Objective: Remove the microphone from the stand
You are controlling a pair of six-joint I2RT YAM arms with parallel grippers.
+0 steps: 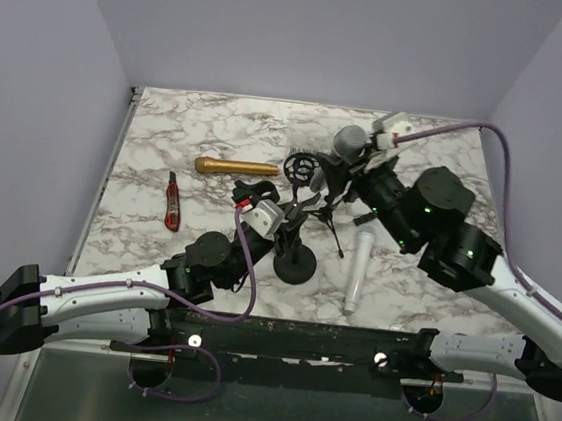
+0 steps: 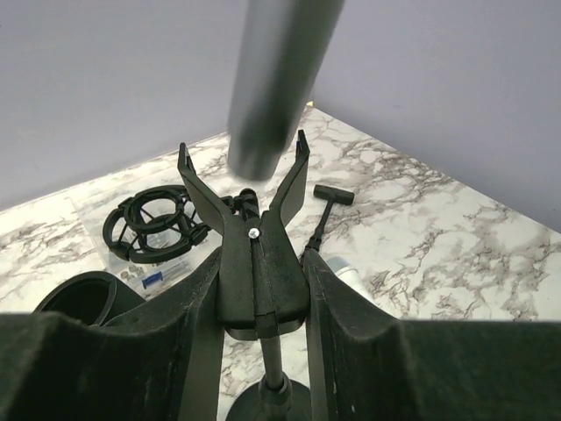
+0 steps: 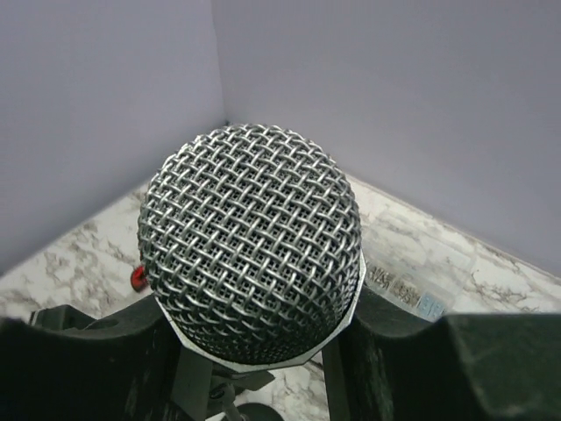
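My right gripper will next tilt and lower onto the bare tabletop beyond the white microphone, then release the silver microphone, which hangs clear of the clip.
The silver microphone, with its mesh head [image 3: 250, 241] and grey body [image 2: 280, 79], is held upright in my right gripper [image 3: 263, 346], whose fingers are shut on it just under the head. In the top view the head [image 1: 349, 140] sits above that gripper [image 1: 354, 170]. The body's lower end hangs over the open prongs of the black stand clip [image 2: 259, 263]; the clip's cradle looks empty. My left gripper [image 2: 263, 303] is shut on the clip's base, above the stand's round foot [image 1: 295, 265]. It shows in the top view [image 1: 276, 224] too.
A gold microphone [image 1: 235, 168] and a red utility knife [image 1: 172, 201] lie to the left. A white microphone [image 1: 358, 269] lies right of the stand foot. A black shock mount [image 1: 302, 165] on a clear bag and a small tripod [image 1: 332, 221] stand behind the stand.
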